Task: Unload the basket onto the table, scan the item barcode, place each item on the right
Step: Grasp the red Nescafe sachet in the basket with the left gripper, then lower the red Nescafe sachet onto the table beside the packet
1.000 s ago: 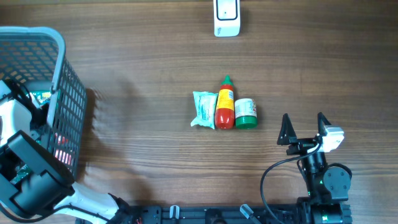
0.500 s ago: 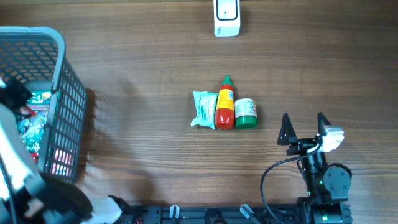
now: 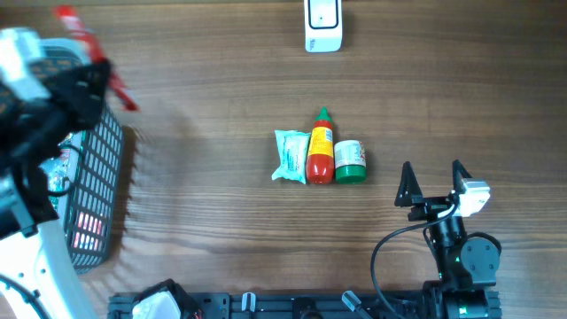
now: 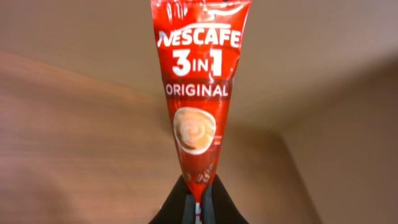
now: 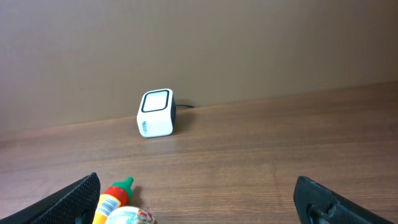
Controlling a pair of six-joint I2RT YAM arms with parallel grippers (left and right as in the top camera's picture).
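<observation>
I will move my left gripper to the right in the overhead view and down onto the table beside the pale green packet, because the table is bare there, and let go of the sachet (image 3: 75,25).
A red Nescafe 3-in-1 sachet (image 4: 198,93) fills the left wrist view, standing straight up from my left gripper (image 4: 198,208), which is shut on its bottom end. From overhead the sachet (image 3: 75,25) is a red blur above the basket at the far left. The white barcode scanner (image 3: 322,25) stands at the table's far edge; in the right wrist view the scanner (image 5: 155,113) faces me. My right gripper (image 3: 434,182) is open and empty near the front right, and its jaws (image 5: 199,186) stand wide apart.
A grey mesh basket (image 3: 93,177) with more packets sits at the left edge. Mid-table lie a pale green packet (image 3: 289,156), a red sauce bottle (image 3: 321,148) and a green-capped jar (image 3: 350,162), side by side.
My left arm has come up out of the basket with the red sachet and swung toward the far side. The right arm has not moved.
</observation>
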